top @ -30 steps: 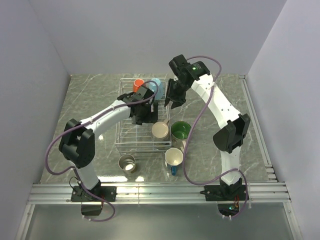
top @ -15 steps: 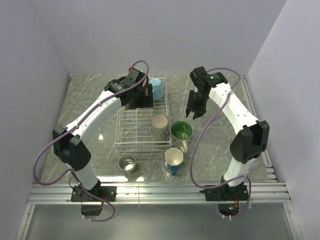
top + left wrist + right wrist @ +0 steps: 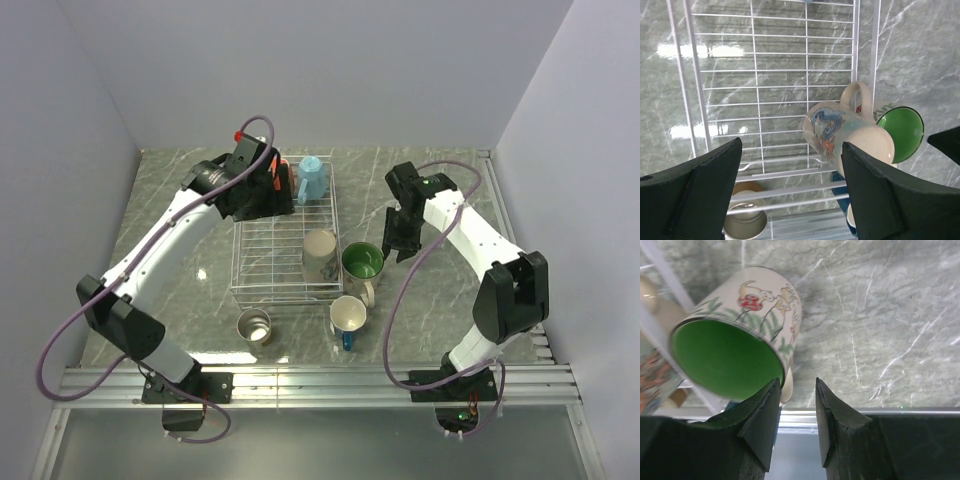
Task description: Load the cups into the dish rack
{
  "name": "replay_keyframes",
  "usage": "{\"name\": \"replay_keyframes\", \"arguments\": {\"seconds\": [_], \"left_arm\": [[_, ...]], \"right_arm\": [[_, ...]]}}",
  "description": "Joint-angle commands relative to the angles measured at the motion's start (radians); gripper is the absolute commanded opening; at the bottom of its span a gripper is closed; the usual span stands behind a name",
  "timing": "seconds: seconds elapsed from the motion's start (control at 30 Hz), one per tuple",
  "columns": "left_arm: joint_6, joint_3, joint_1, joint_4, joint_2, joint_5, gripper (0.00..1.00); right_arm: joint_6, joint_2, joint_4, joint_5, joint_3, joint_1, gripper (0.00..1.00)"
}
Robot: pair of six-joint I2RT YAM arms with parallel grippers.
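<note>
Next, my right gripper moves to the left in the top view and down astride the cup's rim. The green-lined cup [image 3: 361, 262], its opening up, is on that side.
The dish rack [image 3: 262, 262] holds a light blue cup [image 3: 312, 178] at its far right corner. A beige cup [image 3: 319, 256] stands upside down at the near right. The orange cup [image 3: 282, 180] is mostly hidden behind my left gripper [image 3: 262, 196], which hangs open and empty over the rack's far end. In the left wrist view the rack [image 3: 755, 75], beige cup [image 3: 847, 135] and steel cup [image 3: 744, 221] lie below. My right gripper [image 3: 397, 236] is open and empty just right of the white, green-lined cup [image 3: 361, 262]. That cup [image 3: 732, 357] sits beside the right gripper [image 3: 797, 407], by its left finger.
A dark blue cup with cream inside [image 3: 347, 316] and the steel cup [image 3: 254, 325] stand on the marble table in front of the rack. Grey walls close in the sides and back. A metal rail [image 3: 320, 380] runs along the near edge.
My left gripper has moved from beside the beige cup to the rack's far end. My right gripper has swung from the light blue cup down to the green-lined cup.
</note>
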Motion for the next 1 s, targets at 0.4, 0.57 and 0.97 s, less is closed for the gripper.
{"name": "replay_keyframes", "arguments": {"seconds": [0.4,0.57,0.97], "left_arm": [[-0.13,-0.094,0.0,-0.045,-0.222,-0.011,0.85],[-0.164,-0.147,-0.001,-0.047,-0.274,-0.023,0.85],[-0.165,-0.141,-0.001,-0.039,-0.264,-0.017,0.85]], "right_arm": [[-0.045,-0.031,0.191,-0.021,-0.099,0.001,0.38],[-0.049,-0.09,0.112,0.113,-0.018,0.004,0.38],[-0.065,-0.01,0.182,0.056,-0.022,0.04,0.39]]}}
